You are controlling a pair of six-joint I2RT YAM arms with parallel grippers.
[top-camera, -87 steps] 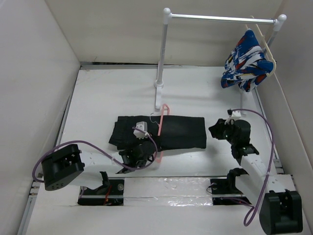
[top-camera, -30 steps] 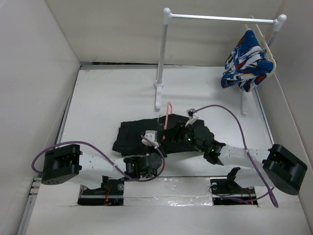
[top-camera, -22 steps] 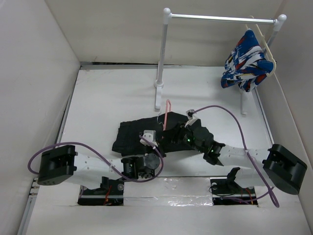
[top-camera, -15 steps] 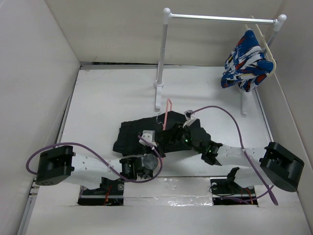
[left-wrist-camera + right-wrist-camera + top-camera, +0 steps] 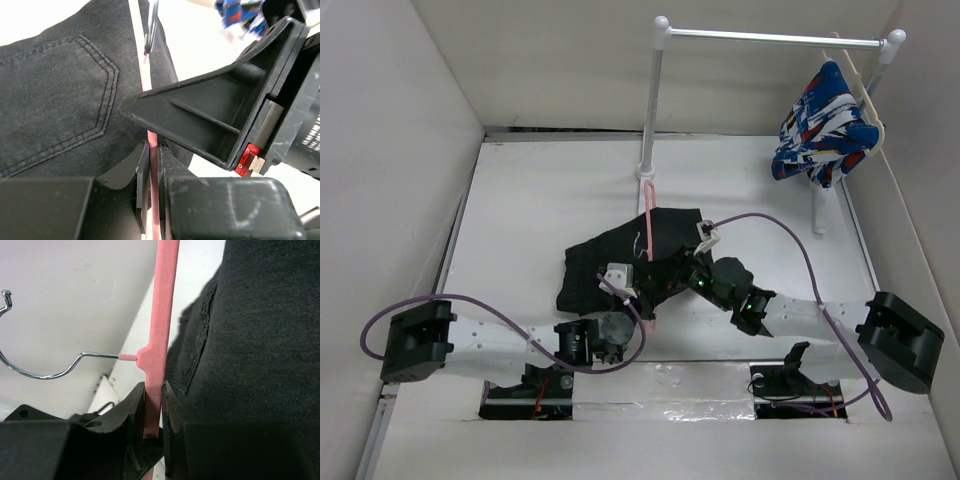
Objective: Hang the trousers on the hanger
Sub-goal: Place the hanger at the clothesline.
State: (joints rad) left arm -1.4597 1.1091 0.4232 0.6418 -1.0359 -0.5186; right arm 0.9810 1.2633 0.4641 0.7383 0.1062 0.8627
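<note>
My right gripper raises the hanger outward next, sets its open hook over the bar and releases, since the bar's bare part [image 5: 752, 38] lies above and outward.
The black trousers [image 5: 605, 255] lie bunched in the middle of the table, partly lifted. The thin pink hanger [image 5: 649, 225] stands almost upright through them, its metal hook [image 5: 45, 371] showing in the right wrist view. My left gripper [image 5: 638, 300] is shut on the hanger's pink bar [image 5: 150, 145], with the trousers' back pocket [image 5: 60, 95] beside it. My right gripper [image 5: 672, 280] is shut on the hanger [image 5: 160, 330] just below the hook's neck, trouser cloth [image 5: 260, 340] against its right finger.
A white rail stand [image 5: 650, 110] rises behind the trousers, its base close to the hanger's top. A blue, white and red garment [image 5: 825, 125] hangs on a cream hanger at the rail's right end. White walls close in the table [image 5: 540, 190].
Both grippers have raised the hanger and tipped it more upright, its top now nearer the stand's base. The trousers have been pulled up and bunched with it. Earlier, the right arm reached in from the right.
</note>
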